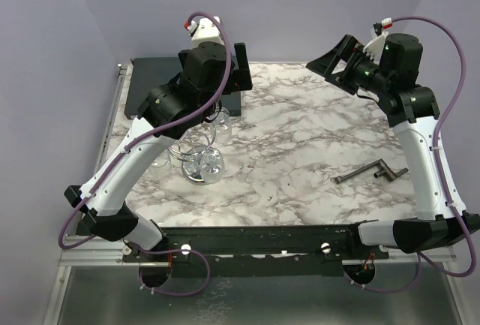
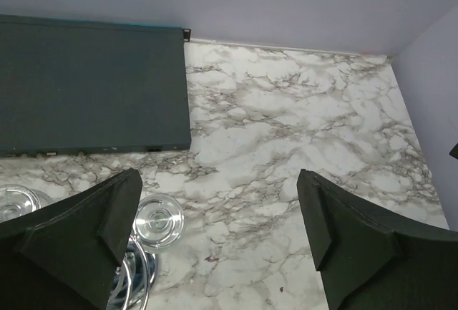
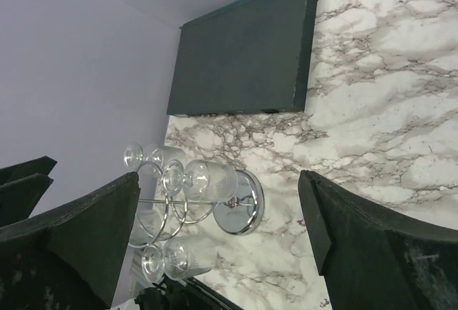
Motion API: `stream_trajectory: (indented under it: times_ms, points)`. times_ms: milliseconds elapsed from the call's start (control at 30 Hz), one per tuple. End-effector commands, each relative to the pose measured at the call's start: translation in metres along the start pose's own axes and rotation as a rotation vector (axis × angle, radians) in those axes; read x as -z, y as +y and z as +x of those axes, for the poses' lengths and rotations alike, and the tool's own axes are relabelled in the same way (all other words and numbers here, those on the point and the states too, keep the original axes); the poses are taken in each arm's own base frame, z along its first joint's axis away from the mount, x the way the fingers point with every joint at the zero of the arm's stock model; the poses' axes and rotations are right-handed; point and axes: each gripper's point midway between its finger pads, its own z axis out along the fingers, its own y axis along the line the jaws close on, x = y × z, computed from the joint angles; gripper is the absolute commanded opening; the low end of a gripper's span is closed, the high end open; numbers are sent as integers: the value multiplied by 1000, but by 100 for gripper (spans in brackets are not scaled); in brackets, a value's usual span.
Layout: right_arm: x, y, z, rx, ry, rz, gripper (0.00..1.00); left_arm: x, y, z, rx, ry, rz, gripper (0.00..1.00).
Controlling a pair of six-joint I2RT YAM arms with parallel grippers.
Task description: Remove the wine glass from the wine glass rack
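Note:
The wine glass near the rack's base hangs nearest my right gripper, so I must move that gripper left in the top view onto the wine glass's foot (image 1: 220,116) (image 3: 173,178).
The chrome wine glass rack (image 1: 196,161) stands at the left of the marble table, partly hidden under my left arm. In the right wrist view its disc base (image 3: 243,202) and wire loops show, with clear wine glasses hanging on them: one near the base (image 3: 207,179), one lower (image 3: 186,256), one behind (image 3: 154,156). My left gripper (image 1: 238,77) is open and empty above and beyond the rack (image 2: 136,288). A glass foot (image 2: 157,218) lies by its left finger (image 2: 107,217). My right gripper (image 1: 334,66) is open and empty, raised at the far right and facing the rack.
A dark flat board (image 1: 150,85) lies at the back left, also in the left wrist view (image 2: 86,88) and the right wrist view (image 3: 243,59). A dark grey T-shaped metal bar (image 1: 371,171) lies at the right of the table. Lilac walls close the back and sides.

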Motion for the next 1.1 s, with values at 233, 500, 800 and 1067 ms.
stream_trajectory:
  times_ms: [233, 500, 800, 1067]
  points:
    - [0, 7, 6, 5, 13, -38, 100, 18, 7, -9, -43, -28, 39, 99]
    - [-8, 10, 17, -12, 48, -59, 100, 31, 9, -15, -36, -48, 81, 99]
    - [-33, 34, 61, -16, 140, -102, 97, 46, 14, -15, -16, -46, 119, 99]
    - [-63, 61, 112, -27, 251, -151, 90, 64, 25, -20, 7, -68, 128, 99]
